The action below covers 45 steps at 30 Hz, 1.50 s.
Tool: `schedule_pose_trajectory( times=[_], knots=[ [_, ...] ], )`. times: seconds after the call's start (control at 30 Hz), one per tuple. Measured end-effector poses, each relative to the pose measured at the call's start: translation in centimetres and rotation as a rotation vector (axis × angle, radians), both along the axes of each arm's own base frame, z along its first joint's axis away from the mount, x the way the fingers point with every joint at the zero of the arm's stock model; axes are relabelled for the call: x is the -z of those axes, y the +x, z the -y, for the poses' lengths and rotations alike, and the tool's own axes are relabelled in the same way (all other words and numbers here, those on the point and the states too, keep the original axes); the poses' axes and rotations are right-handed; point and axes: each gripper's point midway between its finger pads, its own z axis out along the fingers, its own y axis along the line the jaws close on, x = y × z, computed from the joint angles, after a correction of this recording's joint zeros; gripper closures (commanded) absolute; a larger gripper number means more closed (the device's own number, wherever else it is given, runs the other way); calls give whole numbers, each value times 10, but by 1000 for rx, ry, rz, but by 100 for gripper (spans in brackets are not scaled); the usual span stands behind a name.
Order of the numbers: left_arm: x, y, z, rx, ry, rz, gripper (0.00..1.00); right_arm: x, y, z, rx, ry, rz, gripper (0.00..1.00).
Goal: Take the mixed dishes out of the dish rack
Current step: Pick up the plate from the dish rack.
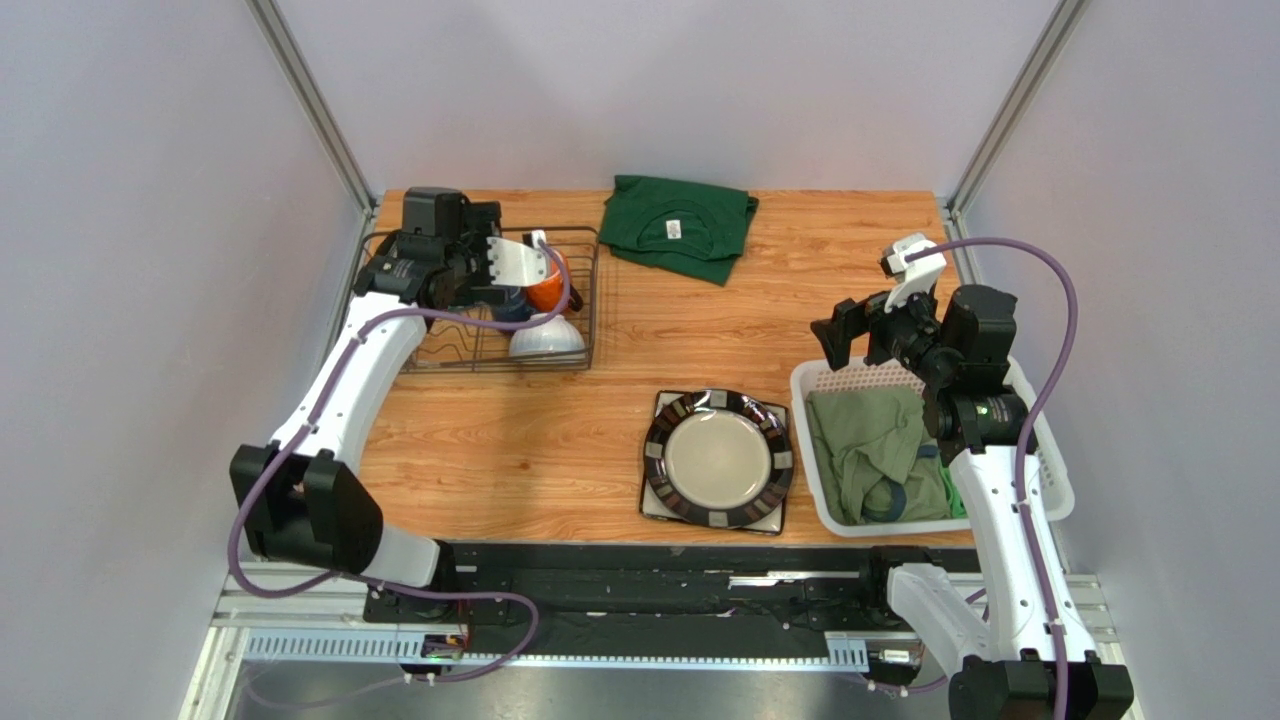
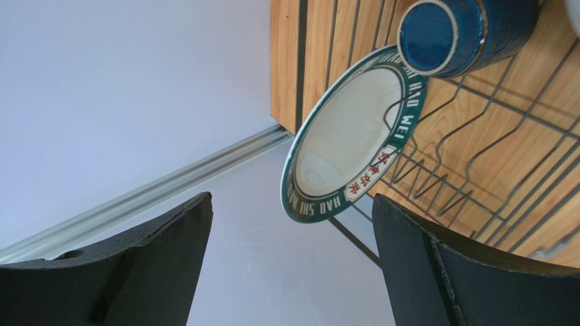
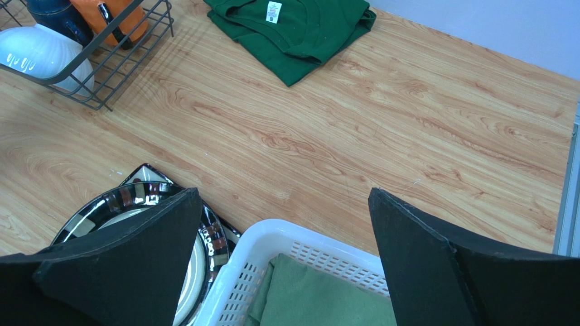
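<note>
My left gripper should move outward and down onto the green-rimmed plate's rim [image 2: 303, 212] nearest the open fingers, because that rim is below them and farther out.
The dish rack [image 1: 451, 357] stands at the table's far left. In it are a white bowl [image 1: 546, 342], an orange mug [image 1: 550, 285], a dark blue mug [image 2: 456, 30] and a round green-rimmed, white-centred plate [image 2: 354, 136] standing on edge among the wires. My left gripper [image 1: 511, 278] hangs open over the rack. In the left wrist view the plate's lower rim lies just beyond the left gripper [image 2: 293, 265], untouched. A round dark-rimmed plate [image 1: 718, 461] lies flat on the table. My right gripper [image 1: 857, 338] is open and empty above the white basket's far left corner.
A folded green shirt [image 1: 676, 225] lies at the table's far edge. The white slatted basket [image 1: 1055, 477] with green cloth stands at the right. The table's left edge and a metal rail [image 2: 170, 183] run close beside the rack. Grey walls enclose the table.
</note>
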Motion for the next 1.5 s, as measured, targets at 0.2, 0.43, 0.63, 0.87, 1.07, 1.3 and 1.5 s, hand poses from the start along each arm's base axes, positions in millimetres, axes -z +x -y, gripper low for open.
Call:
schedule_pose_trajectory(
  times=[0.2, 0.43, 0.63, 0.87, 1.07, 1.3, 1.5],
  knots=[
    [-2, 31, -19, -11, 69, -38, 7, 0, 0, 0, 0, 0, -1, 1],
    [15, 54, -35, -15, 144, -118, 9, 5, 2, 0, 0, 0, -17, 1],
    [47, 64, -41, -16, 176, -229, 10, 6, 3, 0, 0, -1, -21, 1],
    [58, 77, -48, -26, 202, -260, 17, 7, 4, 0, 0, -3, -22, 1],
    [64, 89, -54, -45, 234, -280, 25, 7, 4, 0, 0, -3, -22, 1],
    [72, 89, -60, -61, 261, -320, 51, 9, 5, 0, 0, -3, -29, 1],
    [71, 87, -64, -73, 278, -333, 67, 9, 5, 0, 0, -3, -29, 1]
  ],
)
